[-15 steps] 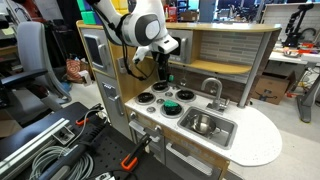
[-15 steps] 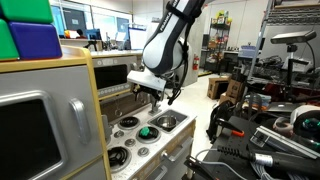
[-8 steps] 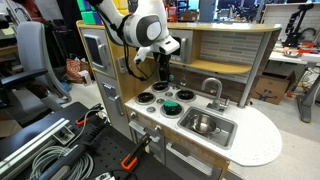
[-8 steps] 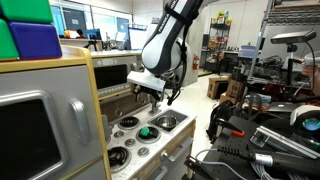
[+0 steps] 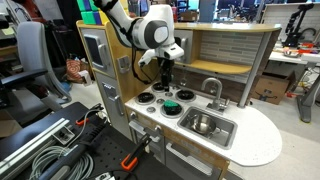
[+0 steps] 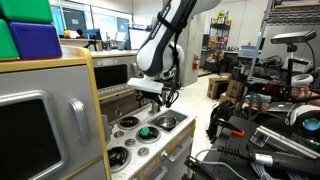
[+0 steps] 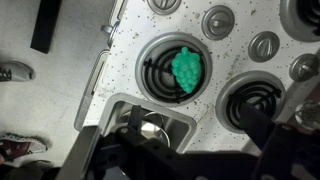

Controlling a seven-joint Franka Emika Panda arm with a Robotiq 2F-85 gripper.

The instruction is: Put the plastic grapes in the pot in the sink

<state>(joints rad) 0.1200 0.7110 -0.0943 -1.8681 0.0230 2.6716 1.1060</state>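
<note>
The plastic grapes (image 5: 172,105) (image 7: 186,70) lie well below my open gripper on a burner, so it lowers onto them next, its fingers coming down on either side of them.
The plastic grapes (image 5: 172,105) are a bright green lump lying on a black burner of the toy stove; they also show in the other exterior view (image 6: 147,130) and in the wrist view (image 7: 186,68). The small silver pot (image 5: 203,124) stands in the sink (image 5: 226,133), next to the stove; the wrist view shows the pot (image 7: 150,130) in the basin (image 7: 115,112). My gripper (image 5: 165,80) hangs above the stove's back burners, open and empty, well above the grapes. In the wrist view its dark blurred fingers (image 7: 180,145) frame the bottom edge.
A curved grey faucet (image 5: 212,88) stands behind the sink. Other black burners (image 5: 146,98) and stove knobs (image 7: 217,20) surround the grapes. The wooden back wall and shelf (image 5: 225,50) of the toy kitchen rise behind the counter. Cables and clutter lie on the black table in front.
The arm has shifted a little towards the sink side and the gripper sits slightly lower over the stove. The grapes and the pot have not moved.
</note>
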